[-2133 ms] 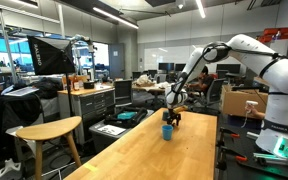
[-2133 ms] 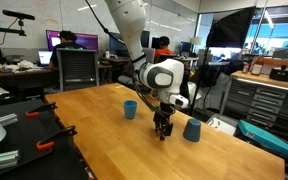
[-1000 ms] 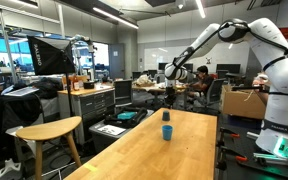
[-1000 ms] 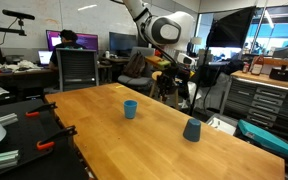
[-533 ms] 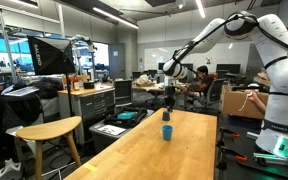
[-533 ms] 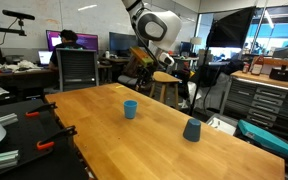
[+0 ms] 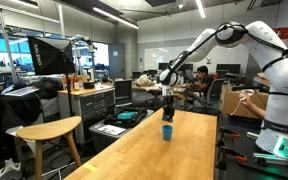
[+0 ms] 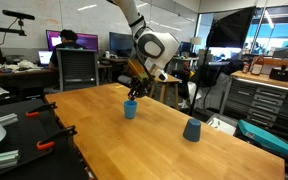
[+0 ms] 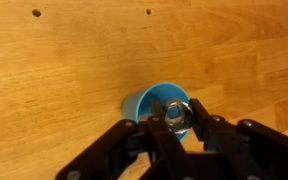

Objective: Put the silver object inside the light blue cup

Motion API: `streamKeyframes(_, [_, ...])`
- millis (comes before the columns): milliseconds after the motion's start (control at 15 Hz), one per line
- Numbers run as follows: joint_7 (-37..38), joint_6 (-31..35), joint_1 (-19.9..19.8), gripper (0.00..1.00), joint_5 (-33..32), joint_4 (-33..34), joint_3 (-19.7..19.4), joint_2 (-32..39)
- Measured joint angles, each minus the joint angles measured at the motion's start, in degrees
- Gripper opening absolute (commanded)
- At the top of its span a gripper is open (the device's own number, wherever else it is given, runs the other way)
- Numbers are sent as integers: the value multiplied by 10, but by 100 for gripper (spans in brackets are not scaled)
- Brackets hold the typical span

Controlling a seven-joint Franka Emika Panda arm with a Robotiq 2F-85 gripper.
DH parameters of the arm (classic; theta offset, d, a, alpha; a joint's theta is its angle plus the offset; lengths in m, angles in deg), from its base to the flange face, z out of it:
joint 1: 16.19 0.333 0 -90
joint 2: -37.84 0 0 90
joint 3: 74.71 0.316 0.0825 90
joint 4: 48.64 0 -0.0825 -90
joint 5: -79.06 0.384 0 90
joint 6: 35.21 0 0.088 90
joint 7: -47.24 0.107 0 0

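The cup's opening is below my gripper. My gripper will next go down a little into the light blue cup's opening and let go of the silver object.
The light blue cup stands upright on the wooden table; it also shows in both exterior views. My gripper is shut on the silver object, a small shiny ring-like metal piece, and holds it just above the cup's open mouth. In both exterior views the gripper hangs directly over the cup, a short way above its rim. The silver object is too small to make out in the exterior views.
A darker blue-grey cup stands upside down on the table nearer the right edge. A wooden stool stands beside the table. Desks, chairs and monitors fill the room behind.
The arm has carried the silver object away from the dark cup, raised it, swung it across, and lowered it over the light blue cup.
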Motion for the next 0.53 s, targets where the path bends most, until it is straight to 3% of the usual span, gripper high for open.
streamKeyframes(267, [0, 1, 1, 8, 0, 30, 3, 34])
streamKeyframes(333, [0, 1, 1, 56, 0, 32, 5, 39])
streamKeyframes(467, [0, 1, 2, 63, 0, 34, 11, 48])
streamKeyframes(533, [0, 1, 2, 72, 0, 34, 13, 51])
